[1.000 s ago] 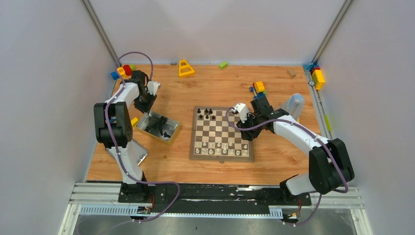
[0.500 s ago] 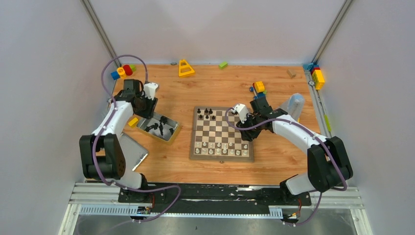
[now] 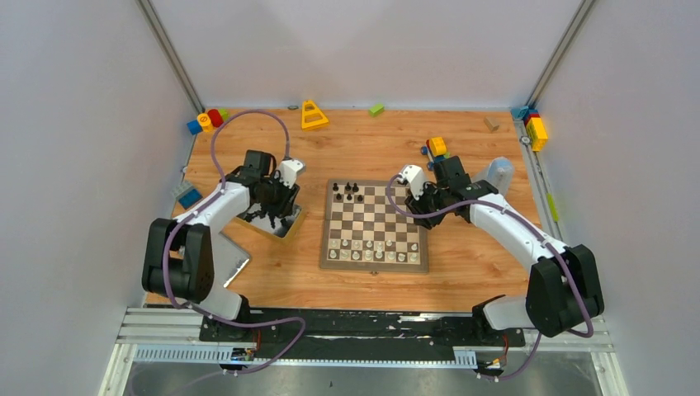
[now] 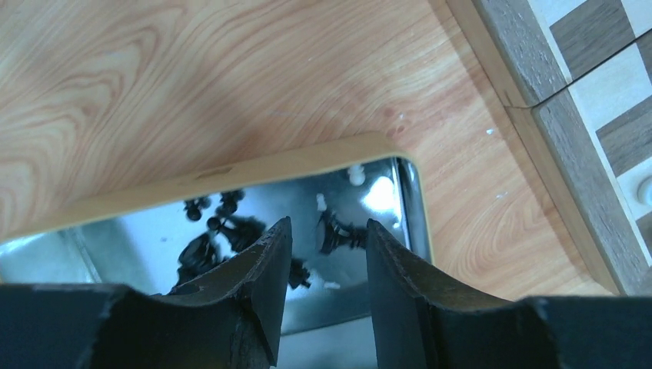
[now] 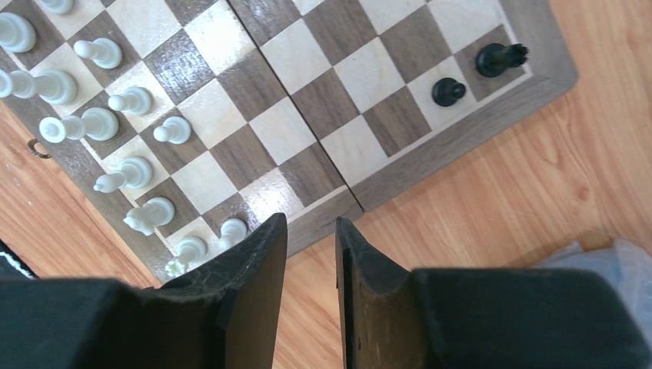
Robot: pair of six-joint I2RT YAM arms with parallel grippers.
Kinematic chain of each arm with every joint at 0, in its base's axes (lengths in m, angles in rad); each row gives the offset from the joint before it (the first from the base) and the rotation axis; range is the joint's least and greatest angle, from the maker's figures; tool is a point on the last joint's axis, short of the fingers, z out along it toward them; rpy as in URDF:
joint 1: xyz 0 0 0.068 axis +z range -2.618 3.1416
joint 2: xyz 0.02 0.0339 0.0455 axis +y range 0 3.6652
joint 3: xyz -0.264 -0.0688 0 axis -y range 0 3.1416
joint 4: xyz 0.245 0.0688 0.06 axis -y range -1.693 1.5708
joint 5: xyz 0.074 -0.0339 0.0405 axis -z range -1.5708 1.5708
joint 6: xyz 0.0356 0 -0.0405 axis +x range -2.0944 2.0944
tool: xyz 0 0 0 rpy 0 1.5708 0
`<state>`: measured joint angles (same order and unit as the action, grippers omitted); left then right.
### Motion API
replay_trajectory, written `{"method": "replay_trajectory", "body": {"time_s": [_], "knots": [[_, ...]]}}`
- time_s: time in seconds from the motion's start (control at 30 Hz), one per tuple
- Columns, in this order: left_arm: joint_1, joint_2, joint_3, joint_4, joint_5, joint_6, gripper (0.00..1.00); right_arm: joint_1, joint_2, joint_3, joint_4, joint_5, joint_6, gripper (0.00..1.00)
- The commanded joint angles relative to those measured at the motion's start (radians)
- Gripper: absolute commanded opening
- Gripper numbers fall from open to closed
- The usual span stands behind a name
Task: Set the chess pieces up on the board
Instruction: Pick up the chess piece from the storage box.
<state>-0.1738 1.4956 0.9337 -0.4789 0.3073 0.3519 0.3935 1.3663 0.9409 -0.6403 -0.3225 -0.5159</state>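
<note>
The white piece lies close to the tin's far side, beyond a black one, so I next need to move my left gripper down and outward into the tin, onto it.
The board point(image 3: 376, 216) lies mid-table. Pale chess pieces point(image 3: 371, 247) fill its two near rows, and a few black ones point(image 3: 349, 191) stand at its far left corner. More black pieces point(image 4: 207, 246) lie loose in a silver tin point(image 3: 286, 231). My left gripper point(image 3: 272, 216) hangs over the tin's right end, open point(image 4: 329, 231), nothing between its fingers. My right gripper point(image 3: 421, 216) hovers at the board's right border, open by a narrow gap point(image 5: 311, 231) and empty. In the right wrist view, pale pieces point(image 5: 100, 123) stand left of it and two black ones point(image 5: 448, 91) at the far corner.
The tin's flat lid point(image 3: 229, 257) lies by the left arm's base. Toy blocks sit at the back left point(image 3: 206, 120), far edge point(image 3: 313, 115), right of the board point(image 3: 436, 147) and back right point(image 3: 535, 128). A blue block point(image 3: 188, 196) lies left; a clear plastic object point(image 3: 498, 175) right.
My left arm has swung right, from the tin's far left corner to over its right end, and its jaws have opened wider. My right gripper has drawn back slightly toward the board's right edge.
</note>
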Motion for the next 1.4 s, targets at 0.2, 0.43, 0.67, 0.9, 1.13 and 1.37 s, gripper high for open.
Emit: {"method": "replay_trajectory", "body": {"time_s": [0.2,0.43,0.67,0.9,1.13,1.37], "knots": [[-0.084,0.135,-0.009,0.144,-0.008,-0.077,0.47,-0.022,0.006,0.063,-0.024,0.041,-0.031,0.31],[-0.105,0.146,-0.042,0.215,-0.062,-0.103,0.46,-0.022,0.008,0.056,-0.024,0.007,-0.021,0.31],[-0.119,0.176,-0.024,0.225,-0.104,-0.097,0.45,-0.021,0.027,0.053,-0.020,-0.013,-0.011,0.31],[-0.118,0.210,0.014,0.226,-0.127,-0.091,0.39,-0.022,0.027,0.044,-0.019,-0.012,-0.007,0.31],[-0.119,0.216,0.019,0.233,-0.146,-0.096,0.24,-0.022,0.041,0.043,-0.015,-0.021,-0.001,0.31],[-0.118,0.151,-0.044,0.298,-0.181,-0.102,0.16,-0.021,0.038,0.035,-0.016,-0.014,-0.001,0.31]]}}
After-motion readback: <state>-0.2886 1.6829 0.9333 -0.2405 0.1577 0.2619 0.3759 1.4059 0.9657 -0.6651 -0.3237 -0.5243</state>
